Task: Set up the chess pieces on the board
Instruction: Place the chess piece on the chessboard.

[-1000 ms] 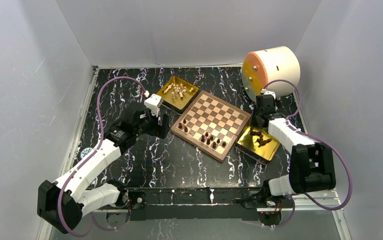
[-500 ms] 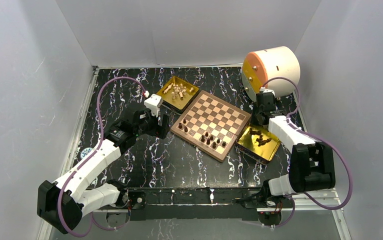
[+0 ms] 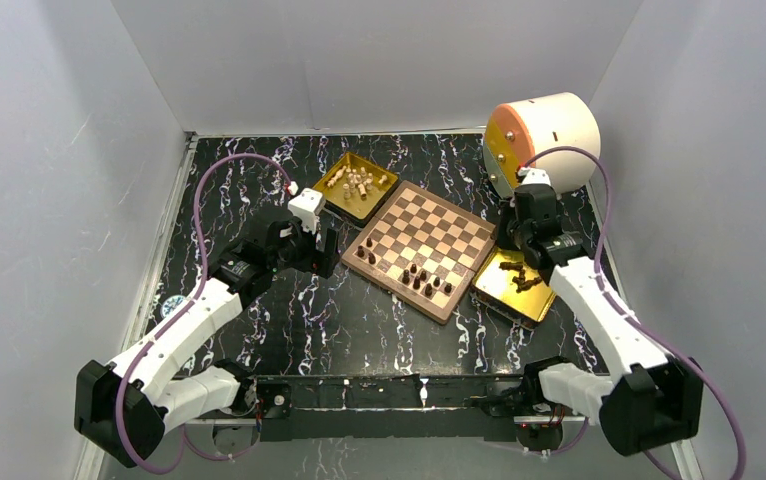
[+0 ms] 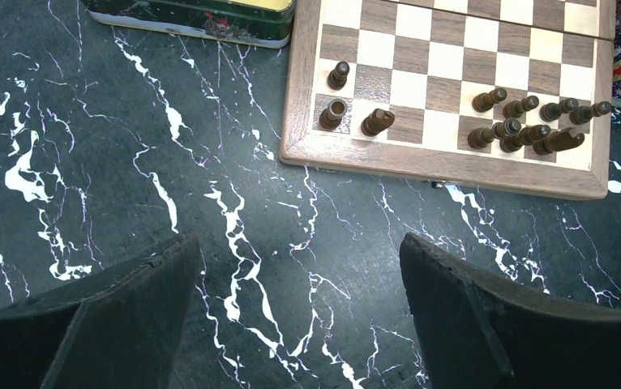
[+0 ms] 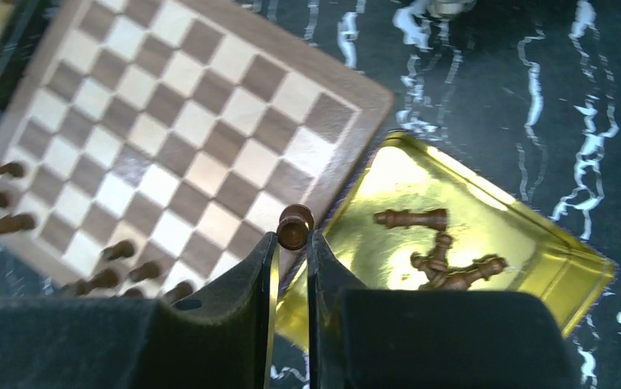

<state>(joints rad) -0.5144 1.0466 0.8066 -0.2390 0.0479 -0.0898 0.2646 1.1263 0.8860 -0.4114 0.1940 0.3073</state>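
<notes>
The board's near corner square (image 3: 441, 305) is empty beside the dark pieces, so my right gripper will next pull back, lower the piece to that square and let it go.
The board (image 3: 437, 228) lies at the table's middle, turned like a diamond. Several dark chess pieces (image 3: 423, 280) stand near its front edge, and three more (image 4: 348, 109) stand at its left corner. My right gripper (image 5: 293, 240) is shut on a dark piece (image 5: 294, 225), held above the board's right edge (image 5: 348, 154) beside a gold tray (image 5: 534, 259). That tray holds a few dark pieces (image 5: 441, 263) lying flat. Pale pieces (image 3: 356, 183) lie in the gold tray (image 3: 335, 199) at the back. My left gripper (image 4: 301, 243) hangs open over bare table, left of the board.
A large orange and white cylinder (image 3: 544, 140) lies at the back right, just behind my right wrist. The dark side of the back tray (image 4: 194, 18) sits against the board's back left edge. White walls close in the black marbled table (image 3: 309, 310).
My right arm has lifted, its elbow swinging outward, and its wrist has shifted up and back above the tray, with the dark piece still in its jaws. The left arm has stayed put.
</notes>
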